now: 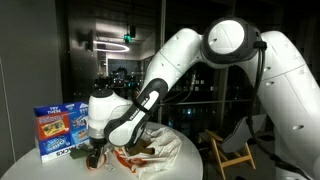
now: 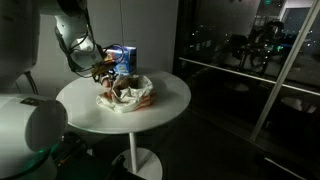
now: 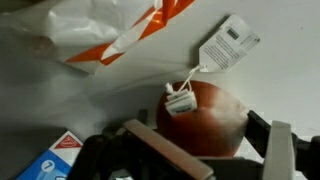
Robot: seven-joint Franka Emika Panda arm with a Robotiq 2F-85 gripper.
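I need to keep my gripper low next and close both fingers on the sides of the reddish-brown round thing [image 1: 95, 161] [image 3: 203, 122] that is already between them.
In the wrist view a reddish-brown round thing [image 3: 215, 115] lies on the white table between my gripper's [image 3: 195, 128] two fingers. The jaws stand wide, one finger on each side of it. Whether either finger touches it I cannot tell. A white clip [image 3: 180, 99] on a string ties it to a white printed tag [image 3: 230, 42]. In both exterior views the gripper [image 1: 97, 152] [image 2: 100, 72] is low over the round table, between a blue box and a crumpled bag.
A white plastic bag with orange stripes [image 1: 152, 148] [image 2: 126, 95] [image 3: 110, 35] lies beside the gripper. A blue printed box [image 1: 58, 131] [image 2: 124, 60] [image 3: 55, 160] stands upright near the table edge [image 2: 175, 105]. A wooden folding chair [image 1: 232, 152] stands past the table.
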